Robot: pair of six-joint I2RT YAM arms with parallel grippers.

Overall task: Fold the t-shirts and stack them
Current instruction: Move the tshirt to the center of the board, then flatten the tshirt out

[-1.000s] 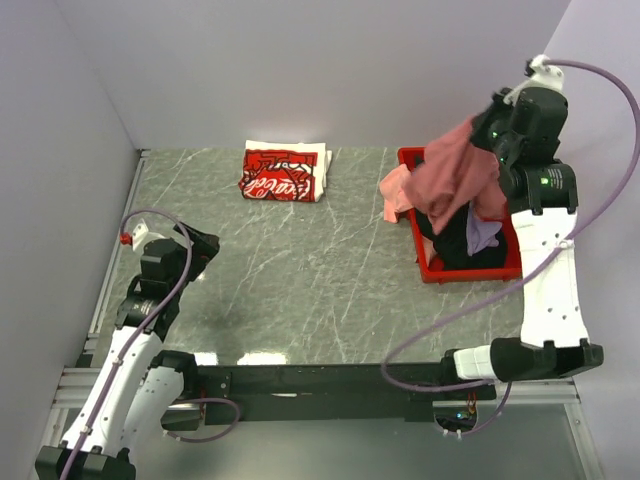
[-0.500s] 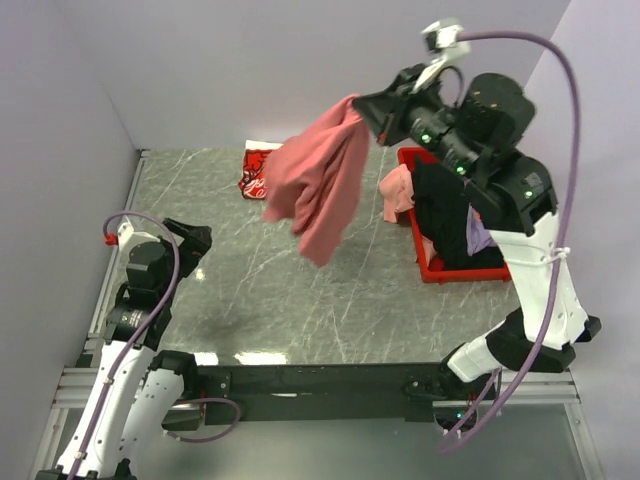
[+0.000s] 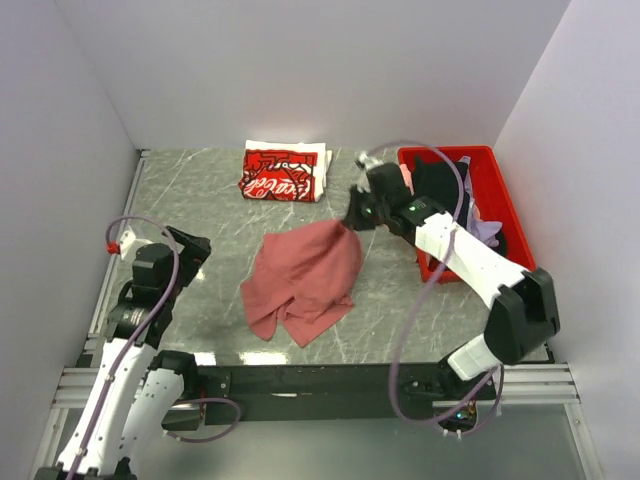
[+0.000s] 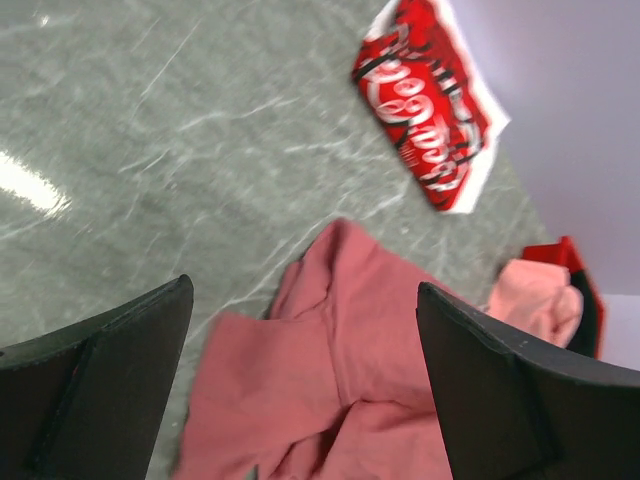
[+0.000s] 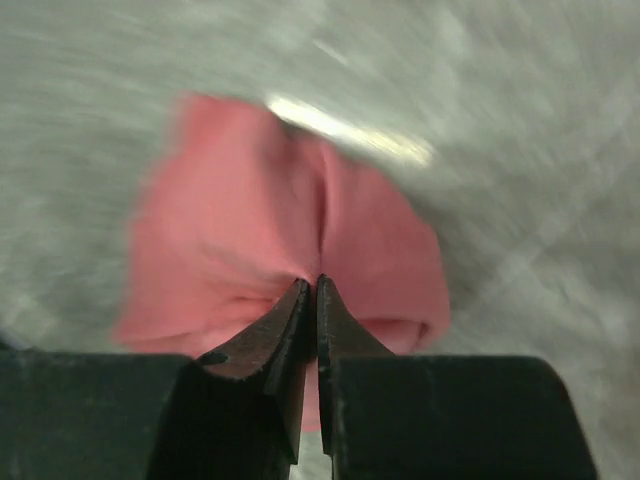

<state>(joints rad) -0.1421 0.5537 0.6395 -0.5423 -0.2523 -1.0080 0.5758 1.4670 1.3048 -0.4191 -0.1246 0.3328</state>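
Observation:
I will lower my left gripper next and move it back and across onto the dusty-rose t-shirt's jutting near corner (image 3: 302, 338).
The dusty-rose t-shirt (image 3: 303, 278) lies crumpled on the table's middle. My right gripper (image 3: 352, 216) is shut on its far right corner, low over the table; in the right wrist view the closed fingers (image 5: 316, 300) pinch the rose cloth (image 5: 250, 230). My left gripper (image 3: 190, 250) is open and empty at the left, apart from the shirt; the left wrist view shows the shirt (image 4: 340, 370) between its spread fingers. The folded red-and-white t-shirt (image 3: 283, 171) lies at the back, also in the left wrist view (image 4: 428, 123). Black (image 3: 440, 185), pink and lavender (image 3: 490, 230) tees sit in the bin.
The red plastic bin (image 3: 500, 185) stands at the back right against the wall. White walls close the table on the left, back and right. A metal rail runs along the near edge by the arm bases.
My right arm swung the rose shirt from above the bin leftward and down onto the table, where it now lies spread. The left arm shifted slightly.

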